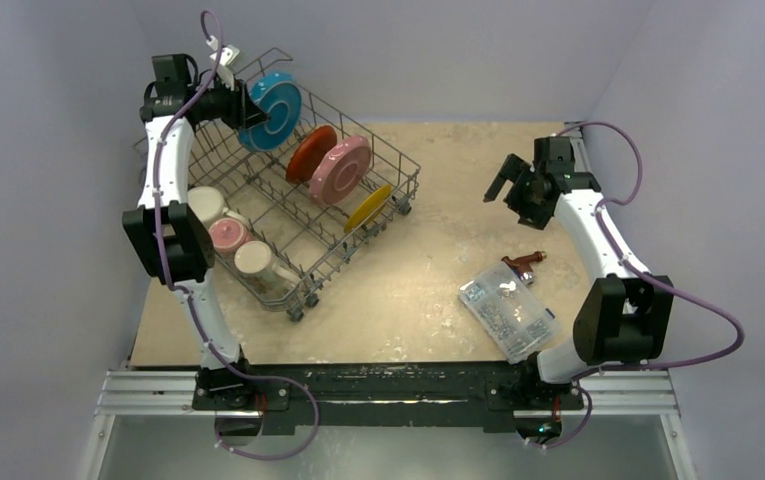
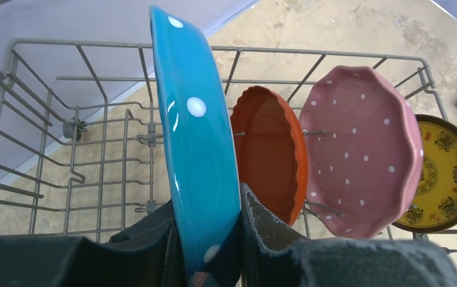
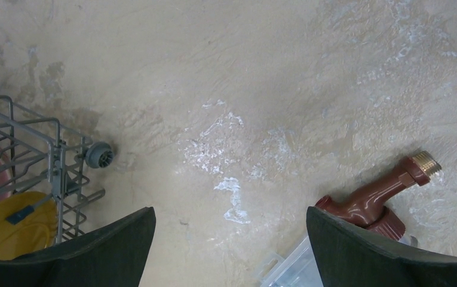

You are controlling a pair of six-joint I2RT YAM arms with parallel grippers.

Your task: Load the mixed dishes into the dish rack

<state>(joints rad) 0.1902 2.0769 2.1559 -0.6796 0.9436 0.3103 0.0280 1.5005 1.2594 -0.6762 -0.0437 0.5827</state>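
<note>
My left gripper moves the blue plate toward the red-orange plate next and lowers it into the rack's empty wires beside that plate.
The grey wire dish rack (image 1: 288,225) stands at the far left of the table. My left gripper (image 1: 248,108) is shut on the rim of a blue plate with white dots (image 1: 273,108) and holds it upright at the rack's far end. In the left wrist view the blue plate (image 2: 196,137) sits between my gripper's (image 2: 206,200) jaws. A red-orange plate (image 2: 270,155), a pink dotted plate (image 2: 360,149) and a yellow plate (image 2: 444,173) stand in the tines behind it. Three mugs (image 1: 228,236) sit in the rack's near side. My right gripper (image 1: 503,185) is open and empty above the table.
A clear plastic box of small metal parts (image 1: 506,312) lies at the right front. A small reddish-brown object (image 1: 524,263) lies beside it and shows in the right wrist view (image 3: 381,194). A rack wheel (image 3: 98,155) shows at the left of that view.
</note>
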